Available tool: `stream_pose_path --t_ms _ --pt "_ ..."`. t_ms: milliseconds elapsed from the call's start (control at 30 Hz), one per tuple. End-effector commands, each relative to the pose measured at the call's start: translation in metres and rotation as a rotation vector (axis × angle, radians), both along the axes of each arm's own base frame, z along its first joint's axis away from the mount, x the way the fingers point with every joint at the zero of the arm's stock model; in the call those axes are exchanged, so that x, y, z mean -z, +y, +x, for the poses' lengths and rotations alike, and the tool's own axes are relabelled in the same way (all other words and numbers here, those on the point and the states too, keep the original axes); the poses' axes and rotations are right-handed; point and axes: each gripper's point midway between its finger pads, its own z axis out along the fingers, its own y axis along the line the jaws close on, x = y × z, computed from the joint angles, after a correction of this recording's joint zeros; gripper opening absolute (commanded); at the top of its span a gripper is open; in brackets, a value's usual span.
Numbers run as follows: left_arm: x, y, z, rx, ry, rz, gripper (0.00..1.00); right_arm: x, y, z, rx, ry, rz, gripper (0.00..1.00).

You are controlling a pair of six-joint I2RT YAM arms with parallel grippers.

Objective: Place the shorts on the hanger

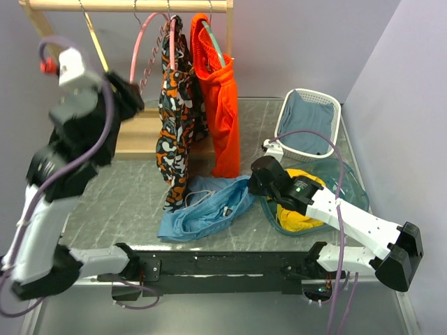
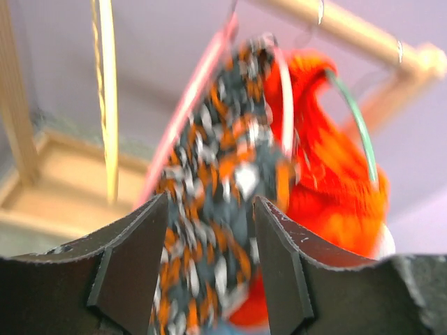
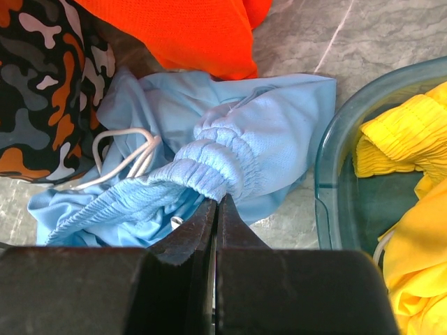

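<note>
My left gripper moves down and outward next, until its fingers straddle the near arm of the pink hanger [image 1: 142, 49] beside the camouflage shorts.
The light-blue shorts [image 1: 206, 207] lie crumpled on the table in front of the rack; in the right wrist view the shorts [image 3: 230, 132] show a gathered waistband and a white drawstring. My right gripper [image 1: 253, 183] is at their right edge. There its jaws [image 3: 218, 199] are shut, with the bunched waistband raised at their tips. The pink hanger [image 1: 142, 49] hangs by its hook on the wooden rail. My left gripper [image 1: 131, 98] is raised beside it, left of the hanger [image 2: 188, 112]. That gripper [image 2: 209, 200] is open, with nothing between its fingers.
Camouflage shorts [image 1: 178, 112] and orange shorts [image 1: 222, 105] on a teal hanger hang on the rail right of the pink hanger. A cream hanger [image 1: 96, 43] hangs to its left. A white basket [image 1: 334, 112] of grey-blue cloth and a clear teal basin [image 1: 353, 188] of yellow cloth stand at right.
</note>
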Motion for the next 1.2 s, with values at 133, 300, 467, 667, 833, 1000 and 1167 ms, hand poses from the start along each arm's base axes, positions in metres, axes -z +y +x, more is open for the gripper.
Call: stream_pose_path --t_ms 133,300,467,667,833,1000,1167 --pt "-0.045 0.01 0.096 -0.015 -0.092 0.228 0.57 -0.023 0.006 0.004 -0.026 -0.048 0.044 0.0" --pt "-0.028 0.013 0.137 0.005 -0.058 0.277 0.55 -0.022 0.005 0.002 -0.039 -0.051 0.045 0.0" --pt "-0.003 0.015 0.163 0.004 -0.004 0.328 0.54 -0.016 0.005 0.0 -0.048 -0.039 0.038 0.0" --pt "0.025 0.02 0.175 -0.013 0.052 0.345 0.49 -0.009 0.008 -0.001 -0.056 -0.026 0.039 0.0" --pt "0.043 0.025 0.183 -0.019 0.087 0.346 0.46 -0.006 0.008 -0.002 -0.06 -0.02 0.038 0.0" --pt "0.044 0.025 0.182 -0.019 0.08 0.342 0.3 -0.006 0.007 -0.002 -0.06 -0.017 0.026 0.0" --pt "0.023 0.03 0.175 -0.042 0.021 0.339 0.01 -0.006 0.007 -0.002 -0.06 -0.016 0.025 0.0"
